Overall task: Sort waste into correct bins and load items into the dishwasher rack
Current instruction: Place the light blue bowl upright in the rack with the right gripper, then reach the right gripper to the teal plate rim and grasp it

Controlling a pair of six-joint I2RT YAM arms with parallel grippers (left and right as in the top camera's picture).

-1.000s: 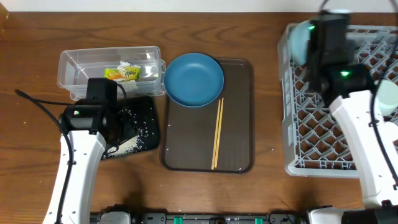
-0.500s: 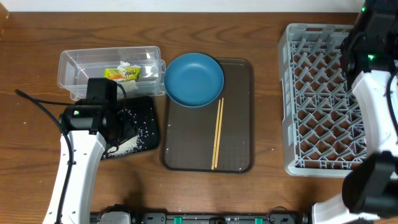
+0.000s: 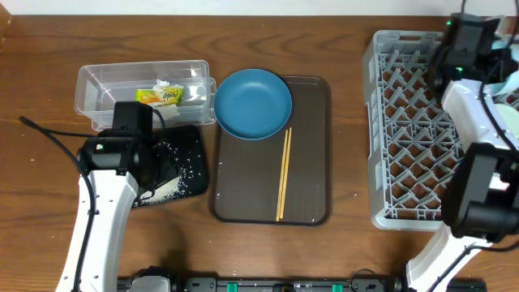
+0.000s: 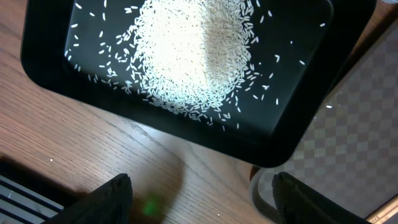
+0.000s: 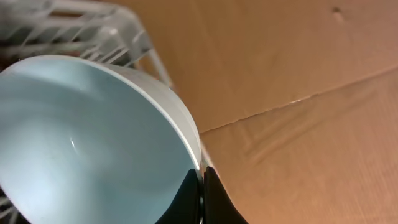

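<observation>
My right gripper should next lower the tilted light blue bowl among the grey dishwasher rack's wires below it and release the bowl's rim.
My right gripper (image 5: 202, 186) is shut on the rim of a light blue bowl (image 5: 93, 137) and holds it tilted over the back right part of the grey dishwasher rack (image 3: 418, 130). A pale edge of the bowl shows at the overhead's right border (image 3: 512, 81). My left gripper (image 4: 208, 199) is open and empty, well above the black tray (image 4: 298, 134) of rice grains (image 4: 193, 53). The clear tub (image 3: 105, 89) holds tissue (image 3: 162, 85) and the yellow-green wrapper (image 3: 160, 97). The dark blue bowl (image 3: 253, 103) and chopsticks (image 3: 284, 173) lie on the brown serving tray. The pink cup is out of view.
The brown serving tray (image 3: 243, 186) lies mid-table between the black tray (image 3: 190, 162) and the rack. The left arm's cable (image 3: 49, 142) trails over the table at the left. Brown cardboard (image 5: 298, 93) fills the background behind the held bowl.
My right arm has swung from over the rack's back left corner to its back right, still over the rack, with the bowl in it. The left arm has not moved.
</observation>
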